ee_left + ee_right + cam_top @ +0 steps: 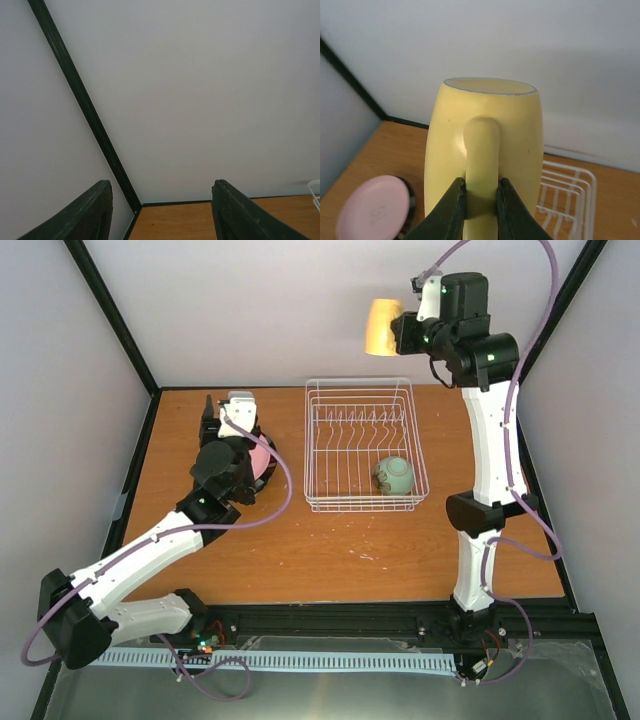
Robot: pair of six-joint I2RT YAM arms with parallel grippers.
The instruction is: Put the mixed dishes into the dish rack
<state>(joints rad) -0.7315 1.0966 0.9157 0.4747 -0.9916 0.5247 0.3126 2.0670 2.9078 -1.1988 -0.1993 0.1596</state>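
The rack's empty near corner [334,480] lies below my right gripper, toward my base. I should next pull the gripper back and down and release the mug [382,327] there.
High above the table's back right, my right gripper [399,332] [481,189] is shut on the handle of the pale yellow mug [382,327] [485,125], which lies on its side with its mouth toward the back wall. Below it stands the white wire dish rack [312,440] [570,192], with the mint green bowl [394,475] in its front right corner. To the rack's left, a pink plate [263,458] [372,207] lies on a dark-rimmed plate [410,200]. Over them my left gripper [224,406] [161,187] is open and holds nothing, pointing at the back left corner.
Grey walls and black frame posts [80,100] close in the wooden table [340,550] at the back and sides. My left arm [150,550] stretches across the front left. My right arm's white column [490,460] rises just right of the rack.
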